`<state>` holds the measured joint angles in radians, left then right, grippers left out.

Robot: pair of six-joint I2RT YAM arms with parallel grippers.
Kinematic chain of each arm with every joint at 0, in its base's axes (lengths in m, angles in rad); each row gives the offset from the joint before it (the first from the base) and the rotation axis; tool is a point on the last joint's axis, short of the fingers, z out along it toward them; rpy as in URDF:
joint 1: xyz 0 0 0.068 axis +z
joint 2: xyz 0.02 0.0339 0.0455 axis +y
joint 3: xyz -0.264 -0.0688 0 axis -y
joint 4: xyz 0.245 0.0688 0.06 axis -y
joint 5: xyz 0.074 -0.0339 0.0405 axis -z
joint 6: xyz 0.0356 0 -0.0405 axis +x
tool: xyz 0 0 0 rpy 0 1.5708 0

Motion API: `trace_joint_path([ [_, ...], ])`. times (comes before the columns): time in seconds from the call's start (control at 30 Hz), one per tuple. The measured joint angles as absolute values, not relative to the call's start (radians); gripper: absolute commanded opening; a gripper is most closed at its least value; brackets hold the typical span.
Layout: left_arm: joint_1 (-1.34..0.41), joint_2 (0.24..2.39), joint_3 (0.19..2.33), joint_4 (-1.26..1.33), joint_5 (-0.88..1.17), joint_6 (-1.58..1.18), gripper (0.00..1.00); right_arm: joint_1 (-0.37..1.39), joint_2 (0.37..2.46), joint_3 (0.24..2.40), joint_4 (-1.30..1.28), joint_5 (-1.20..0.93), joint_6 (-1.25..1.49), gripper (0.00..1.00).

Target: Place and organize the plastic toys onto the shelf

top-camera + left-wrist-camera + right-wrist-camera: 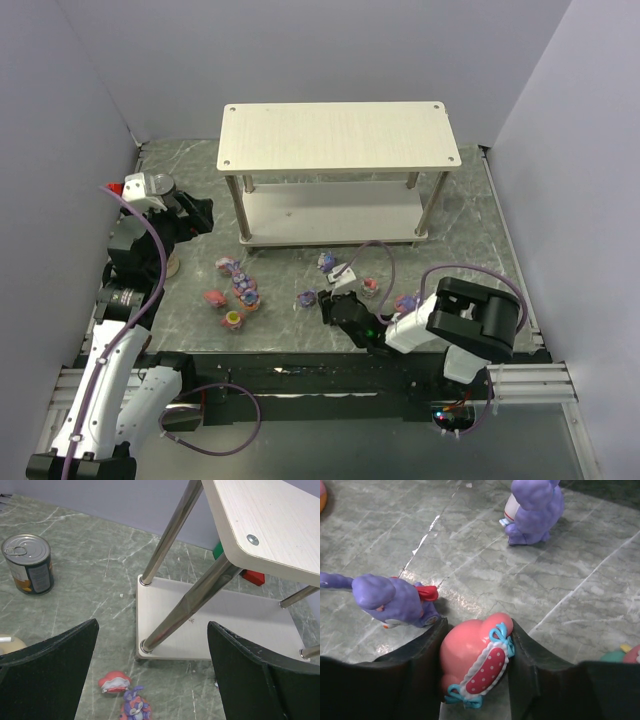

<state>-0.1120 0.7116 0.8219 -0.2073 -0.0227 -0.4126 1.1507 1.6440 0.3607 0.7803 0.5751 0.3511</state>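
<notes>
My right gripper should lift the pink toy up and outward, then release it at the upper board's bare near edge [388,153].
The shelf [338,135] stands at the back of the table, both pale boards bare. Several plastic toys lie on the marble in front of it, a cluster at the left [240,292] and others near the middle [327,262]. My right gripper [477,630] is low over the table [330,305], shut on a pink hooded toy [472,660] with a dotted red panel and blue bows. Purple rabbit toys [395,602] [532,510] lie beside and beyond it. My left gripper [152,625] is open and empty, facing the shelf's left corner post [190,602], above a red toy [115,682] and a purple rabbit toy [134,706].
A dark tin can [28,564] stands left of the shelf. A beige bottle [170,265] sits under the left arm. Red and green items [254,577] show behind the shelf. Grey walls close in the table on three sides.
</notes>
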Motion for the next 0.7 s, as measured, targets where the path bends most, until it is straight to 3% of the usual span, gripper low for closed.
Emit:
trace_joint_path([
  [0.03, -0.112, 0.712, 0.822, -0.207, -0.023, -0.412, 0.96, 1.153, 1.64, 0.361, 0.769, 0.577, 0.354, 0.12],
  [0.13, -0.112, 0.712, 0.822, -0.207, -0.023, -0.412, 0.96, 1.164, 1.602, 0.365, 0.703, 0.576, 0.374, 0.0],
  [0.43, -0.112, 0.712, 0.822, -0.207, -0.009, -0.413, 0.96, 1.185, 1.381, 0.434, 0.233, 0.545, 0.431, 0.0],
  [0.7, -0.112, 0.71, 0.822, -0.207, 0.004, -0.413, 0.96, 1.184, 1.12, 0.662, -0.101, 0.609, 0.424, 0.0],
])
